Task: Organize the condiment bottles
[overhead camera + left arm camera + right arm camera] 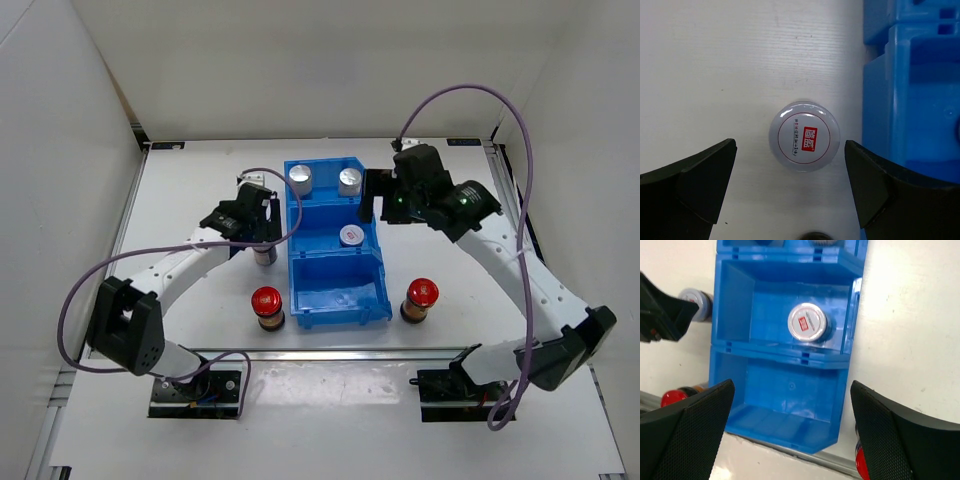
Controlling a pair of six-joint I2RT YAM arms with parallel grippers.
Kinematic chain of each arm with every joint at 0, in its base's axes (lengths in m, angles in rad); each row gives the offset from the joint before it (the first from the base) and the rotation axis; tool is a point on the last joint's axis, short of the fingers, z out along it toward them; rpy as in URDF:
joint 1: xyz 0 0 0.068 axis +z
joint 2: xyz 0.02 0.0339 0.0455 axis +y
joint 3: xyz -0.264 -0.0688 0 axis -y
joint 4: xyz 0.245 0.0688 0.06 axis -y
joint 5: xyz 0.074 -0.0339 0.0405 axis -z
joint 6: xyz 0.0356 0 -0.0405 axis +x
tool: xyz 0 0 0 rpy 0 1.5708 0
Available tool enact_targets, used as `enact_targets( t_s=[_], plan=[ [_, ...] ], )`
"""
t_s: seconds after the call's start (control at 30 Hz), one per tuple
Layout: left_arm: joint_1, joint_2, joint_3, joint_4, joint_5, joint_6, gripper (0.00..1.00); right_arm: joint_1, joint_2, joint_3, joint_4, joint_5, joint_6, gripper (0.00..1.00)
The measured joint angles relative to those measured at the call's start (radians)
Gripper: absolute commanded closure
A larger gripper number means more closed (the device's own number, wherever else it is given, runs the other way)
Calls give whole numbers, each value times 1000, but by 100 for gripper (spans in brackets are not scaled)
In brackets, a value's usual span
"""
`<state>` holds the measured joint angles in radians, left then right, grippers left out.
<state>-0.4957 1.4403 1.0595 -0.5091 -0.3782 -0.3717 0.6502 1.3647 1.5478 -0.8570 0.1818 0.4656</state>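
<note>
My left gripper needs to move gently down over the short white-lidded jar next and close around it, because the jar's lid is between the gripper's open fingers in the wrist view.
Two tall silver-capped bottles stand in the far compartment of the blue bin. In the middle compartment stands one white-lidded jar. My right gripper hangs open above the bin's right side, with nothing between its fingers. A second white-lidded jar stands on the table just left of the bin. My left gripper is open above it, apart from it. Two red-capped jars stand on the table beside the near compartment.
The bin's near compartment holds nothing. The bin wall runs close along the left gripper's right finger. A metal rail lines the table's near edge, and white walls enclose the table on three sides.
</note>
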Motion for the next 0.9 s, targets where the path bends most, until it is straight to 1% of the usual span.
enact_targets(
  t_s=[0.33,0.37,0.43,0.47,0.5,0.53,0.57,0.6,0.63,0.77,0.9],
  plan=[
    [57,177,56,-14,107,-23,0,0,-80,-112,-5,-44,-2,0],
    [63,192,60,-15,114,-24,10,0,-93,-121,-1,-47,-3,0],
    [70,206,61,-16,130,-32,23,0,-122,-143,0,-51,-5,0],
    [73,208,62,-15,138,-29,39,0,-137,-157,0,-51,-5,0],
    [73,205,62,-16,142,-24,50,0,-153,-171,0,-52,-5,0],
    [73,202,62,-19,137,-12,65,0,-170,-188,0,-54,-7,0],
    [73,198,62,-23,137,-8,65,0,-178,-195,-2,-54,-8,0],
    [74,192,62,-30,133,-4,72,0,-192,-209,0,-55,-11,0],
    [74,182,62,-39,124,0,75,0,-208,-223,0,-54,-14,0],
    [73,74,79,-101,83,13,77,0,-266,-272,-1,-53,-28,0],
    [39,-62,196,-138,11,34,77,0,-296,-298,-7,-35,-37,0]
  ],
)
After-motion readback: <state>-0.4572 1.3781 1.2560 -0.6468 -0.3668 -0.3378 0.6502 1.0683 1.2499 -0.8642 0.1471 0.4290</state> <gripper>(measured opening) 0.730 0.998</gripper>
